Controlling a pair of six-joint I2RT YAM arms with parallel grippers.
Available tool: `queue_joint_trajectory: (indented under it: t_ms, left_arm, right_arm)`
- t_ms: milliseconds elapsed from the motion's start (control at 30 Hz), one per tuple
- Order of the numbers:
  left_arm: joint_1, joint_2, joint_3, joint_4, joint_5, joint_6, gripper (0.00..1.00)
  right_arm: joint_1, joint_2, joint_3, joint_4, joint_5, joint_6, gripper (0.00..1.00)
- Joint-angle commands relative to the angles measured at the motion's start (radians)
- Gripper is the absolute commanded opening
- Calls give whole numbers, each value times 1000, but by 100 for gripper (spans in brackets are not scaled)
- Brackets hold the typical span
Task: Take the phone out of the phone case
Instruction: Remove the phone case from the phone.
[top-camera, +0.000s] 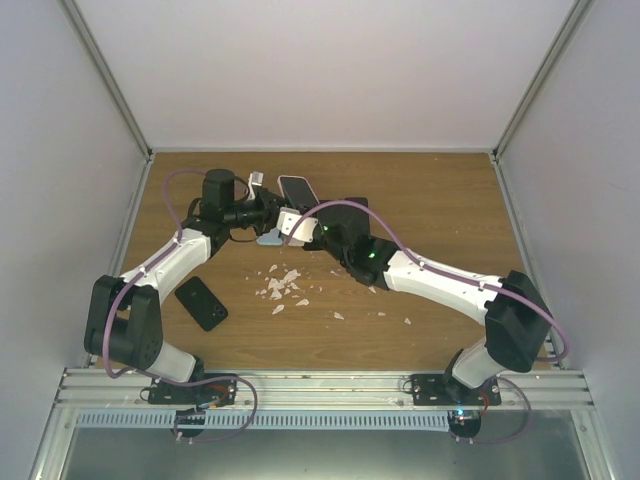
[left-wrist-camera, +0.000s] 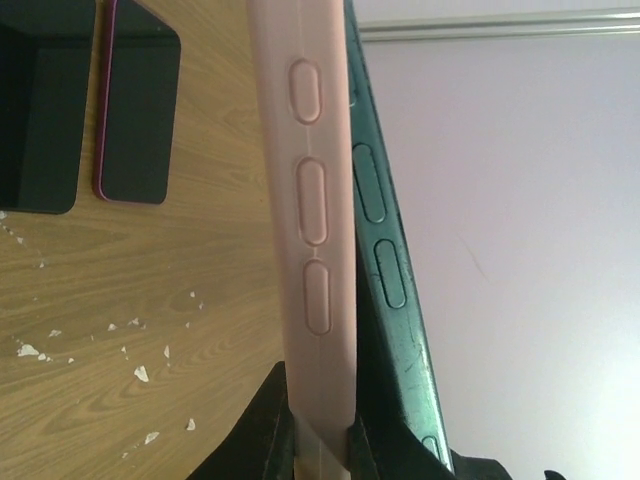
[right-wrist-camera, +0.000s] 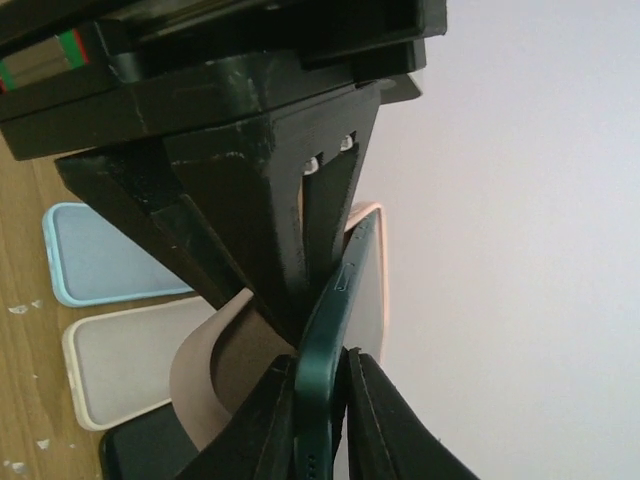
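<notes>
The phone's edge stands parted, so the robot's left gripper next carries the pink case left in the top view and down, to release it beside the light blue case.
The phone (top-camera: 298, 188), dark green at its edge, is held up over the far middle of the table, partly out of its pale pink case. My left gripper (top-camera: 270, 212) is shut on the pink case. In the left wrist view the gripper (left-wrist-camera: 318, 428) pinches the case's side (left-wrist-camera: 312, 220), and the phone's green edge (left-wrist-camera: 385, 240) stands just right of it, parted from it. My right gripper (top-camera: 302, 224) is shut on the phone. In the right wrist view the gripper (right-wrist-camera: 322, 368) clamps the green edge (right-wrist-camera: 338, 300), and the pink case (right-wrist-camera: 205, 380) curls away to the left.
A black phone (top-camera: 201, 302) lies on the table at the left. A light blue case (right-wrist-camera: 100, 255), a whitish case (right-wrist-camera: 120, 360) and a dark case (right-wrist-camera: 150, 450) lie under the grippers. White chips (top-camera: 285, 285) are scattered mid-table. Grey walls enclose the table.
</notes>
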Motion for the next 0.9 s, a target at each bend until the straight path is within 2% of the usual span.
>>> queue_joint_trajectory:
  t_ms: [0,167,433,867]
  left_arm:
    - [-11,-33,3,86,107,12,0]
    - [-11,-33,-5,73,93,25,0]
    - [-6,-8,10,-11,29,102,0]
    - [5,30,29,-115,-89,181,0]
  right_arm:
    - [-29,16,-4,41,81,-27,10]
    - [-34,12,31,18,66,-20,1]
    - [-42,-23,116,-123,1,48,1]
    - [-42,-77,195,-236,-65,97,1]
